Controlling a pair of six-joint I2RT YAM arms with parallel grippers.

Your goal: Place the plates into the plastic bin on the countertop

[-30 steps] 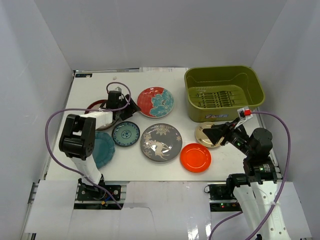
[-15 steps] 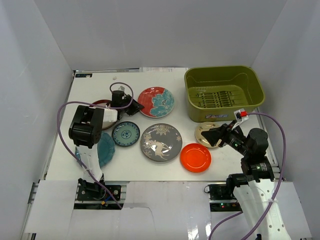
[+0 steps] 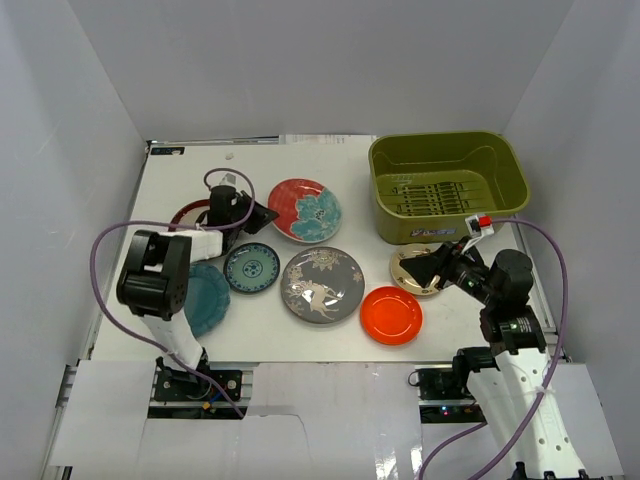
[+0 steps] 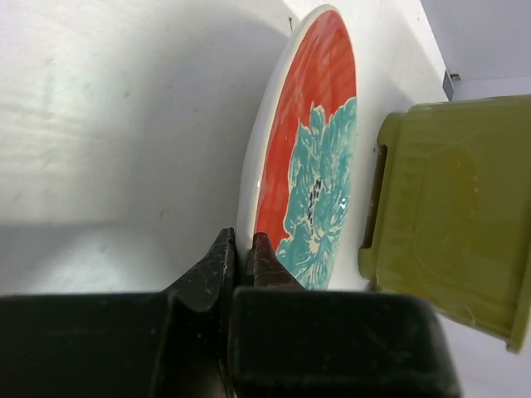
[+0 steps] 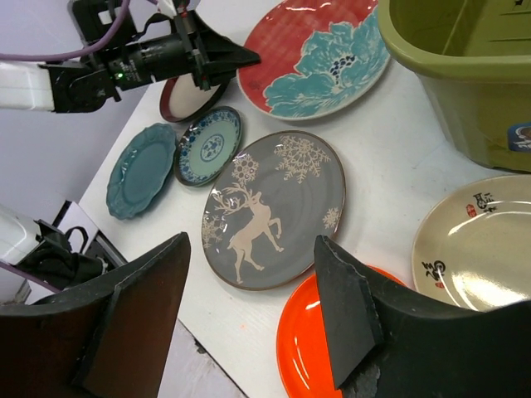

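The left gripper is holding the red plate's rim opposite the flower side, so the right gripper will go left in the top view onto the plate's flower-side rim.
My left gripper [image 4: 242,249] is shut on the near rim of the red floral plate [image 4: 311,149], which stands tilted off the white countertop [image 3: 190,170]; from above the gripper [image 3: 262,213] sits at the plate's [image 3: 305,210] left edge. The olive-green plastic bin [image 3: 385,200] stands empty at the back right. My right gripper [image 5: 249,249] hangs open with nothing between its fingers, over the small cream plate [image 3: 408,268]. Grey deer plate [image 3: 322,284] and orange plate [image 3: 390,315] lie flat in front.
The small blue-green plate [image 3: 252,267], the teal plate [image 3: 205,297] and the maroon-rimmed plate [image 3: 190,215] lie by the left arm, partly hidden under it. Pale grey walls close in the counter on three sides.
My left gripper has closed on the red floral plate's rim, and the plate has shifted slightly left and tipped up. The right gripper has edged a little over the cream plate.
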